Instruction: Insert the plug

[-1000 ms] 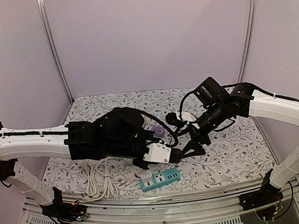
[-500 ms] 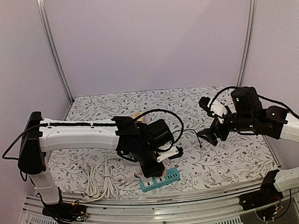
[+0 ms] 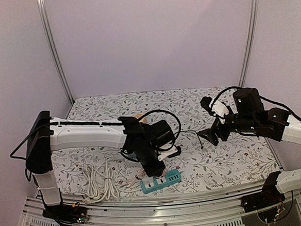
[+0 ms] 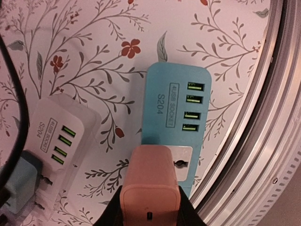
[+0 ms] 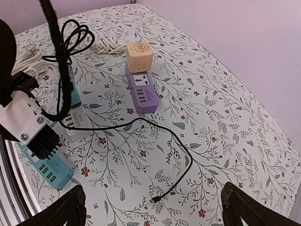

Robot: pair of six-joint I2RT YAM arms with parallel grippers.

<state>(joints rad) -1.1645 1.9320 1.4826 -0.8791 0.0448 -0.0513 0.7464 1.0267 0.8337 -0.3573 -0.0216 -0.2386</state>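
Observation:
The salmon plug is already partly over the white socket side (image 4: 185,162) below, by the USB ports, so the left gripper should lower the plug into it next and let go.
My left gripper (image 4: 150,209) is shut on a salmon plug block (image 4: 151,181), its dark fingers on either side of it. The plug sits over the white socket face (image 4: 185,162) at the near end of a teal power strip (image 4: 176,108) and covers the socket's left part. I cannot tell whether its pins are in. In the top view the left gripper (image 3: 155,170) stands right over the teal strip (image 3: 163,180) by the table's front edge. My right gripper (image 5: 155,212) is open and empty, held above the right side of the table (image 3: 210,136).
A white power strip (image 4: 61,136) lies just behind the teal one. A purple strip (image 5: 141,92) with a beige cube adapter (image 5: 138,56) lies farther back. A loose black cable (image 5: 155,136) crosses the middle. A white coiled cord (image 3: 101,181) lies front left. The metal table rail (image 4: 263,141) is close by.
The left arm has swung from the middle down onto the teal strip and is now nearly still. The right arm has drawn back to the right, away from the centre.

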